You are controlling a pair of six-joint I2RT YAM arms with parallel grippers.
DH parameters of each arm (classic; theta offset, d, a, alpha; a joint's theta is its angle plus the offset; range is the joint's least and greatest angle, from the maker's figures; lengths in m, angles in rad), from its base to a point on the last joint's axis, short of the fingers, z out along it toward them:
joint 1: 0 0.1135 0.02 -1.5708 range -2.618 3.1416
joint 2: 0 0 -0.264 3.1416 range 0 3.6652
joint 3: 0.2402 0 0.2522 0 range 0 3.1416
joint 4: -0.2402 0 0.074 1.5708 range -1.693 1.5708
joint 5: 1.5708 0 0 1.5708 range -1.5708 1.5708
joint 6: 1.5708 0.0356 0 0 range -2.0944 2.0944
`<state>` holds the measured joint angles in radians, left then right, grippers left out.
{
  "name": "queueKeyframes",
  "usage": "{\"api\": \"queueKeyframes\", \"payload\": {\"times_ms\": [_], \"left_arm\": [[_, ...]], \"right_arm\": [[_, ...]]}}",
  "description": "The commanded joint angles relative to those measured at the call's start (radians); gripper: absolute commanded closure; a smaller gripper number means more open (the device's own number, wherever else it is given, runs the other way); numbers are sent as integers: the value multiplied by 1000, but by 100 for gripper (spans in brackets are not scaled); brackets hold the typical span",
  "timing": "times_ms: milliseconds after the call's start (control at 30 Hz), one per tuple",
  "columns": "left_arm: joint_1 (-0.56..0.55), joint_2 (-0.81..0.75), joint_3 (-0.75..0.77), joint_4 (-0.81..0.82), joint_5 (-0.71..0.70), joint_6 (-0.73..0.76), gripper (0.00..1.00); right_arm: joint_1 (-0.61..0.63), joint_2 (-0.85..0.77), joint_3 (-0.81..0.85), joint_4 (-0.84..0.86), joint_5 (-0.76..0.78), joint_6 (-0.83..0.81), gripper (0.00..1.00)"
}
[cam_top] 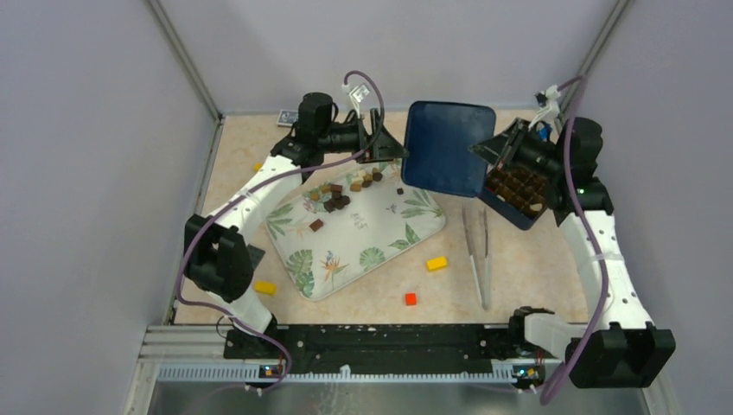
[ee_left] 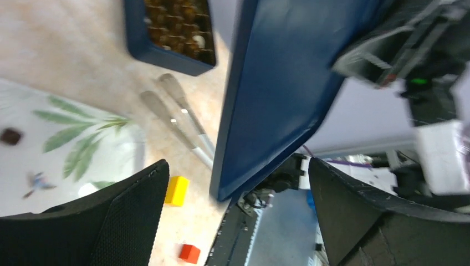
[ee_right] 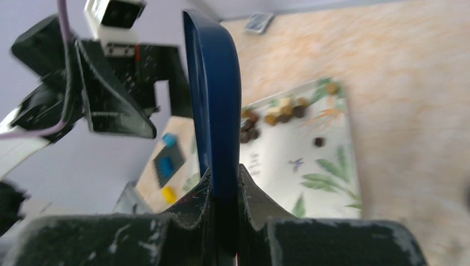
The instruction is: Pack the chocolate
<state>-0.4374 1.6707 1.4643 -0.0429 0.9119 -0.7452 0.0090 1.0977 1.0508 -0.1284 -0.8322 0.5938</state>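
I need to turn my right gripper next and lower the lid to let it go on the open blue box [cam_top: 519,192], which is below the gripper with its chocolate uncovered.
Small brown and cream chocolate [cam_top: 341,194] pieces lie in a cluster at the far end of the leaf-print tray [cam_top: 380,229]. More chocolate fills the open blue box [cam_top: 519,192] on the right, also seen in the left wrist view as the blue box [ee_left: 166,30]. A blue lid [cam_top: 445,147] hangs tilted in the air between the arms. My right gripper [ee_right: 224,172] is shut on the edge of the lid [ee_right: 213,94]. My left gripper [ee_left: 238,162] stands open, its fingers wide on either side of the lid [ee_left: 282,83] without touching it.
Metal tweezers [cam_top: 477,251] lie on the table right of the tray. A yellow brick [cam_top: 436,263] and a red brick [cam_top: 410,299] sit near the tray's front edge, and another yellow brick [cam_top: 264,287] lies at its left. Walls close in both sides.
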Motion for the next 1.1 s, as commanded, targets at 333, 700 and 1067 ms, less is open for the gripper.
{"api": "queueKeyframes", "payload": {"times_ms": [333, 700, 1067], "left_arm": [[117, -316, -141, -318, -351, 286, 1], [118, -395, -272, -429, -315, 390, 1], [125, -424, -323, -454, -305, 411, 1]], "right_arm": [[-1, 267, 626, -606, 1287, -618, 100], [141, 379, 244, 219, 1648, -1457, 100], [150, 475, 173, 249, 1542, -1667, 100]]}}
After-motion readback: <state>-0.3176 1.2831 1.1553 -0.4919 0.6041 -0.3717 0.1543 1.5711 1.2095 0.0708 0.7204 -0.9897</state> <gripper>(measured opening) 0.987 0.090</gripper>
